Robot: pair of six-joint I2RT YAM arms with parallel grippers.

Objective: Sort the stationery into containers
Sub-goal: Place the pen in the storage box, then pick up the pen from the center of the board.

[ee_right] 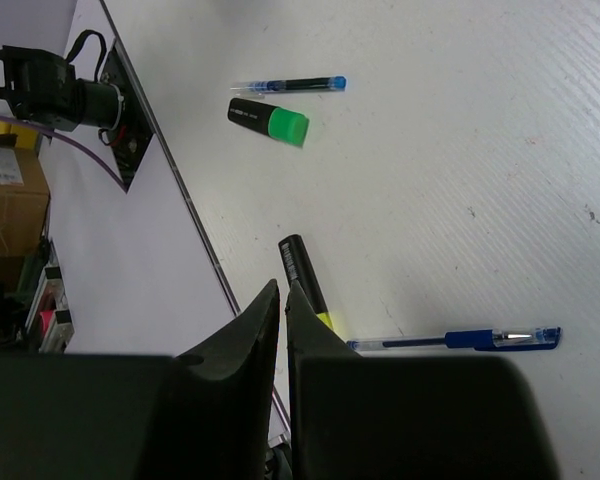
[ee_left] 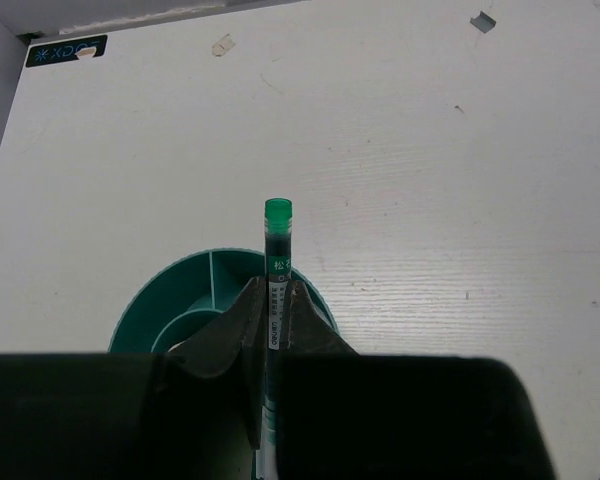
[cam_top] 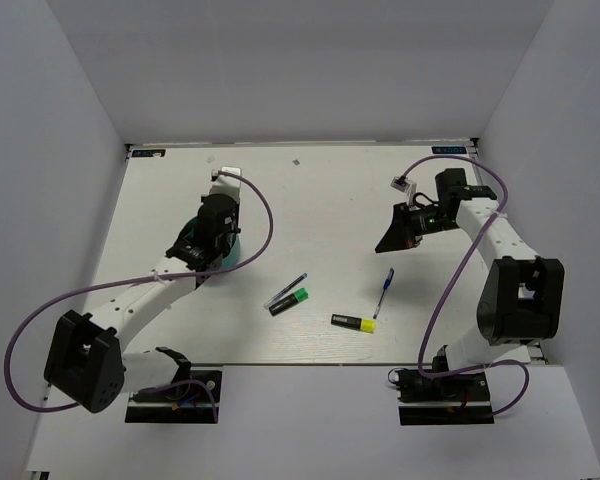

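My left gripper is going to lower the pen a little next, toward the round teal organiser's open top [cam_top: 216, 240] [ee_left: 236, 292].
My left gripper [ee_left: 273, 290] is shut on a teal-black pen [ee_left: 277, 250], whose green cap sticks out past the fingertips. It hangs over the round teal organiser [ee_left: 195, 285], whose inner dividers show. From above, the left gripper [cam_top: 212, 240] covers most of the organiser [cam_top: 188, 238]. My right gripper [ee_right: 283, 290] is shut with nothing in it, above the table at the right [cam_top: 390, 242]. On the table lie a green-black highlighter [cam_top: 290, 301], a thin dark pen with a blue tip [cam_top: 285, 290], a slim blue pen [cam_top: 383, 292] and a yellow-black highlighter [cam_top: 353, 322].
White walls close the table on three sides. Purple cables loop from both arms across the table's left and right parts. A small grey scrap [cam_top: 296, 160] lies near the far edge. The right wrist view shows the table's near edge and the left arm's base [ee_right: 55, 90] beyond it.
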